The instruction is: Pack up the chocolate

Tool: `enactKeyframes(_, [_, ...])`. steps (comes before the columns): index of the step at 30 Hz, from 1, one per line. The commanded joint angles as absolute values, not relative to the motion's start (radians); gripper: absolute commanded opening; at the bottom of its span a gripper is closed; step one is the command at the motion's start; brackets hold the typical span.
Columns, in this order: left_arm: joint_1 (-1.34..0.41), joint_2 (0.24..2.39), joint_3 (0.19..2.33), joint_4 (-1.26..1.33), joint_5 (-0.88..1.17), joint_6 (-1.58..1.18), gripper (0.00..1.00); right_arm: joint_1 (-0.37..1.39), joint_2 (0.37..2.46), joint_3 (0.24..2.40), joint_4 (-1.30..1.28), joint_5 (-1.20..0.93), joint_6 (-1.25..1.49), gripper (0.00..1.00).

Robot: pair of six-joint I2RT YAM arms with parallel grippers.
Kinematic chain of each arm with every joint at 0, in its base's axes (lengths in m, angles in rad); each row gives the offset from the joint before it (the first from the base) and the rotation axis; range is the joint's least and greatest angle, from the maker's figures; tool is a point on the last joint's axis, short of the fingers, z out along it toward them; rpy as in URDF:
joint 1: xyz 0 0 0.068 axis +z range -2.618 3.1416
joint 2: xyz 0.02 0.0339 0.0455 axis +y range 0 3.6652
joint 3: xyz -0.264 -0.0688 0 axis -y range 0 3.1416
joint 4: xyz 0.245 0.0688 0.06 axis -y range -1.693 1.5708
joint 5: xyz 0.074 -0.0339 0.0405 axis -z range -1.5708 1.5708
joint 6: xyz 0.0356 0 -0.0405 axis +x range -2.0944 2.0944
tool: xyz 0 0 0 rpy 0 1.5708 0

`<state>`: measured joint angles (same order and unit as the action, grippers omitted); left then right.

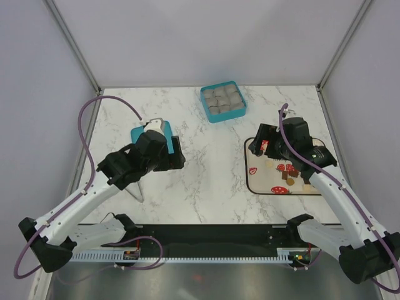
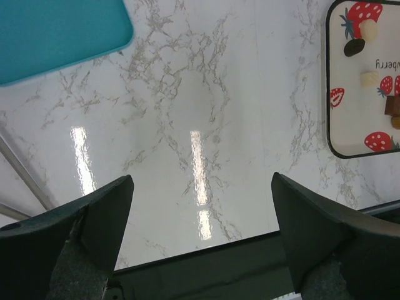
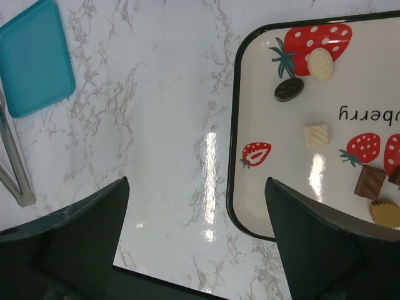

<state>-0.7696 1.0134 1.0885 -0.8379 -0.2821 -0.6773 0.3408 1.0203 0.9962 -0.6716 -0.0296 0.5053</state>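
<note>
The thin metal tongs are below my left gripper and to its left in the top view. I will move my left gripper down there and onto their lid-side arm point(image 1: 140, 192) point(image 2: 32, 184).
Several small pieces of chocolate lie on a white tray point(image 3: 234, 156) printed with strawberries: a whitish round one point(image 3: 321, 64), a dark oval point(image 3: 288, 89), a whitish square point(image 3: 316, 134), a brown block point(image 3: 370, 182) and a tan cup point(image 3: 384, 212). My right gripper point(image 3: 197, 184) hangs open above the tray's left rim, with nothing between its fingers. My left gripper point(image 2: 201, 181) is open too, high over bare marble between the teal lid point(image 2: 56, 31) and the tray point(image 2: 327, 94). In the top view the chocolate point(image 1: 289, 181) sits partly under the right arm.
A teal square box point(image 1: 223, 101) with grey compartments stands at the back middle of the table. The flat teal lid point(image 1: 139, 133) lies at the left, partly under the left wrist. The table's near edge point(image 2: 206, 244) runs just below the left fingers.
</note>
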Motion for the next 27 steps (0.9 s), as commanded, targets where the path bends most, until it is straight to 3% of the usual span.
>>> enactKeyframes(1, [-0.761, 0.996, 1.135, -0.851, -0.360, -0.716, 0.99, 0.339, 1.000, 1.022, -0.638, -0.029, 0.495, 0.98])
enactKeyframes(6, [-0.660, 0.991, 1.088, -0.877, -0.388, -0.761, 0.98, 0.339, 1.002, 1.008, -0.634, -0.048, 0.497, 0.98])
enactKeyframes(13, [-0.267, 1.054, 0.907, -0.870, -0.269, -0.787, 0.86, 0.341, 1.019, 0.976, -0.621, -0.075, 0.492, 0.96])
enactKeyframes(27, [-0.140, 1.290, 0.709, -0.677, -0.170, -0.830, 0.74, 0.339, 1.039, 0.936, -0.592, -0.095, 0.491, 0.94])
